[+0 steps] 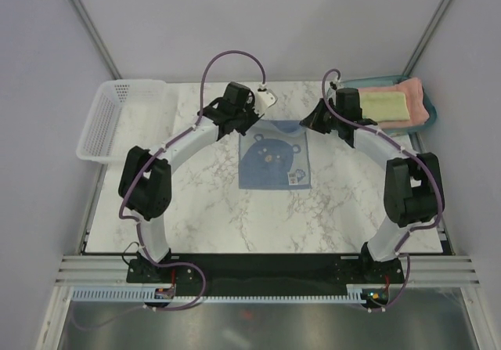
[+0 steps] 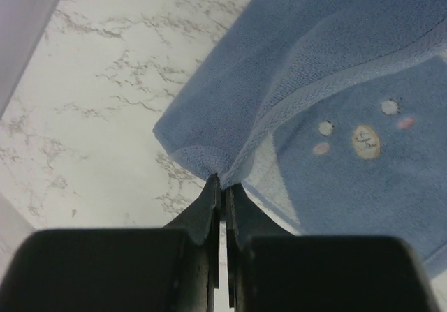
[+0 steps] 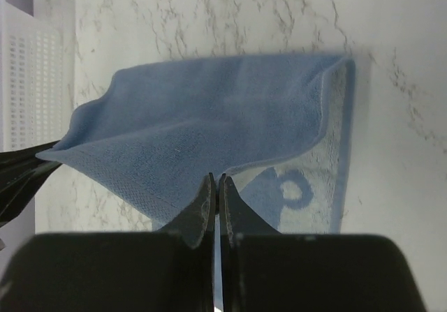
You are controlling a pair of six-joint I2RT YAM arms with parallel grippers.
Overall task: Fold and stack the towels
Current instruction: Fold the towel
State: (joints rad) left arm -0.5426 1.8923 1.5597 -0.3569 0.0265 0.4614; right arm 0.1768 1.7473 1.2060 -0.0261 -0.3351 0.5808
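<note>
The bear print lies open, so the left gripper will next pull back and down to let go over the towel's near basket-side corner (image 1: 242, 185), which lies back from it.
The grey-blue towel (image 1: 274, 158) with a bear print lies in the middle of the marble table. My left gripper (image 1: 249, 128) is shut on its far left corner, pinched at the fingertips (image 2: 222, 181). My right gripper (image 1: 312, 123) is shut on its far right edge (image 3: 218, 178). In the right wrist view the held far edge (image 3: 209, 123) is raised and sags over the printed face. The left fingers (image 3: 21, 169) show at that view's left side. The pale-yellow towel (image 1: 383, 103) lies folded on the folded salmon-pink towel (image 1: 421, 103) at the back right.
The two folded towels rest in a teal tray (image 1: 423, 128) at the table's back right corner. A white plastic basket (image 1: 117, 115) stands at the back left and shows again (image 3: 28, 82) in the right wrist view. Grey walls enclose the table.
</note>
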